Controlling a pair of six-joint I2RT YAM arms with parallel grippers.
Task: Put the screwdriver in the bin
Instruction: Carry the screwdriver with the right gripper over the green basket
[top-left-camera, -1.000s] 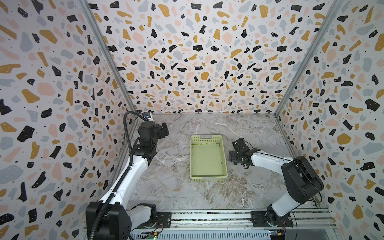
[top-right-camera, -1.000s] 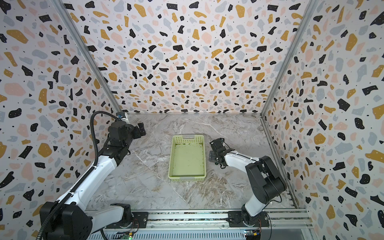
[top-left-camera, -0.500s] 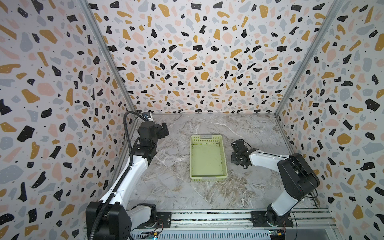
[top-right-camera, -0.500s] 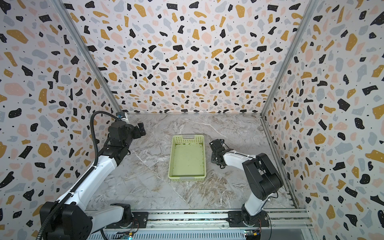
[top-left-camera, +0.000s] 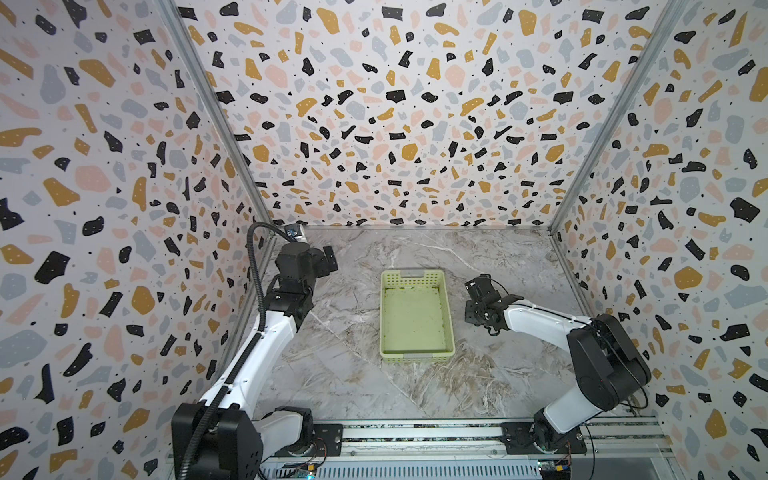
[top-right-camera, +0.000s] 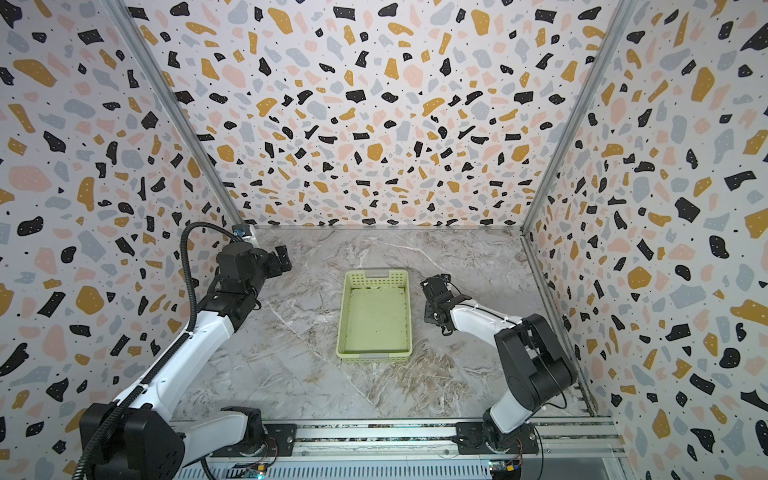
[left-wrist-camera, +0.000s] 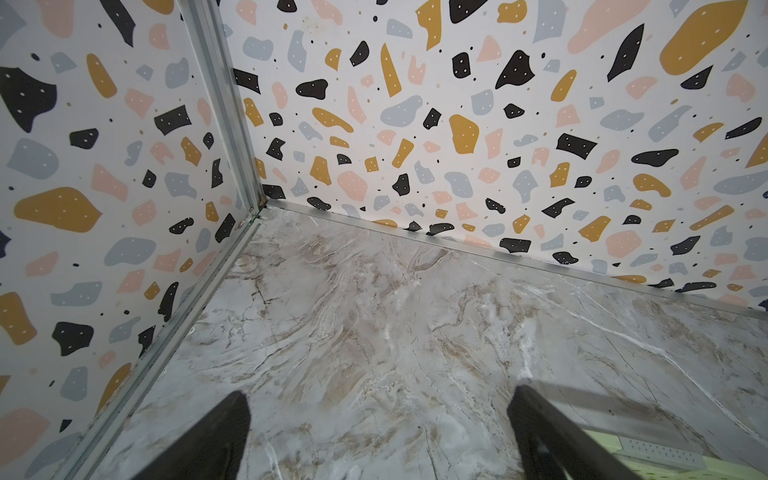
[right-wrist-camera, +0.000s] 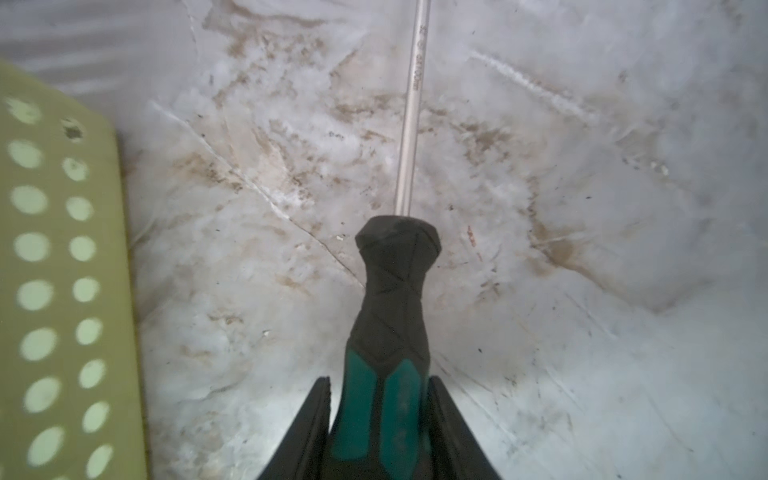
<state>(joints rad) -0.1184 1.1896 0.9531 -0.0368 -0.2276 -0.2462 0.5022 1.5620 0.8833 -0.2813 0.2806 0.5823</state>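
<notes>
I need to lift my right gripper over the bin's side next, then move it down to release the screwdriver (right-wrist-camera: 390, 299) on the bin's empty bottom. The bin stands beside my right gripper.
The screwdriver (right-wrist-camera: 390, 299) has a black and dark green handle and a thin metal shaft, and it is held just above the marble table, right of the bin. My right gripper (right-wrist-camera: 379, 381) is shut on its handle, a finger pressed against each side. In both top views the right gripper (top-left-camera: 473, 313) (top-right-camera: 432, 313) is low at the table beside the bin's right wall and hides the screwdriver. The pale yellow-green bin (top-left-camera: 449, 307) (top-right-camera: 409, 316) (right-wrist-camera: 62, 257) has nothing in it. My left gripper (left-wrist-camera: 380, 403) (top-left-camera: 328, 259) hangs open near the back left corner, nothing between its fingers.
Terrazzo-patterned walls (top-left-camera: 395, 124) close the marble table (top-left-camera: 353, 374) on three sides. A metal rail (top-left-camera: 415, 432) with both arm bases runs along the front edge. A corner of the bin (left-wrist-camera: 665, 455) shows in the left wrist view.
My right gripper has closed on the screwdriver handle, and its elbow has swung slightly outward. The left arm has not moved.
</notes>
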